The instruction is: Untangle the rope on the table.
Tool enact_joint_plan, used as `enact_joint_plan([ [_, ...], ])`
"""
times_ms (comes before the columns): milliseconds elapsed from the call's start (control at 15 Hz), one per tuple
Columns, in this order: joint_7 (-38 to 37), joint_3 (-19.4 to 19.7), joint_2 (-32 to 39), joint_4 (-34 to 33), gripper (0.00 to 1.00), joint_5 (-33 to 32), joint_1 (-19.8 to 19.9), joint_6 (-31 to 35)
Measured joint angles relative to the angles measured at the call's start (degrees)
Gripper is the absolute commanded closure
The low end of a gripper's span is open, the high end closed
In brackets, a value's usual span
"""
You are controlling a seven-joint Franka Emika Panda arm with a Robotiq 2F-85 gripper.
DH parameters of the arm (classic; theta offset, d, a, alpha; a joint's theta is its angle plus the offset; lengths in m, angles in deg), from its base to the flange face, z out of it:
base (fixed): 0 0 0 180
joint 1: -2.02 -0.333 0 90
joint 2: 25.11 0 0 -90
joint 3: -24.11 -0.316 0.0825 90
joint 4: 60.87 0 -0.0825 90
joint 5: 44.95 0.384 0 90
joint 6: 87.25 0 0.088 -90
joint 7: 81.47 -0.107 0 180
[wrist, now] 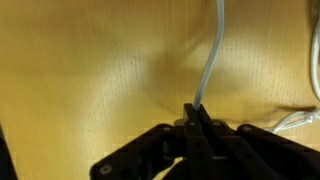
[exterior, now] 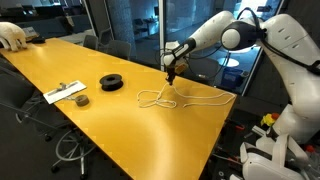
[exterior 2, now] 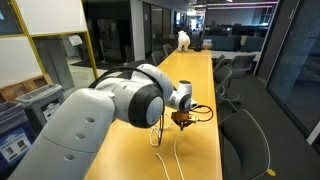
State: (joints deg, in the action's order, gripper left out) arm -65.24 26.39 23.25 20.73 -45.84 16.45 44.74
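Note:
My gripper moves away from the rope's loops toward the table by its chair-side edge (exterior 2: 203, 146) next, as it is bare, and releases the rope there.
The rope (exterior: 172, 97) is a thin cream cord lying in loose loops on the yellow-orange table (exterior: 90, 120), with one strand lifted up to my gripper (exterior: 172, 72). In the wrist view my gripper (wrist: 197, 112) is shut on the rope (wrist: 212, 60), which runs away from the fingertips over the tabletop. In an exterior view the gripper (exterior 2: 181, 121) hangs just above the table (exterior 2: 200, 90), and the rope (exterior 2: 160, 135) trails down toward the near edge. Part of the rope is hidden behind the arm there.
A black round spool (exterior: 112, 82) and a flat white strip with dark objects (exterior: 66, 93) lie further along the table. Office chairs (exterior 2: 245, 140) stand along the sides. A white object (exterior: 12, 35) sits at the far end.

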Motion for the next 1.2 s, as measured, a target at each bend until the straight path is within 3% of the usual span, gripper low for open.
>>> enact_joint_plan([
  [667, -20.4, 8.3, -0.5, 2.0, 0.98, -1.6, -3.2, -2.4],
  [1200, -28.2, 11.2, -0.2, 2.2, 0.98, -1.7, -3.0, -5.3],
])
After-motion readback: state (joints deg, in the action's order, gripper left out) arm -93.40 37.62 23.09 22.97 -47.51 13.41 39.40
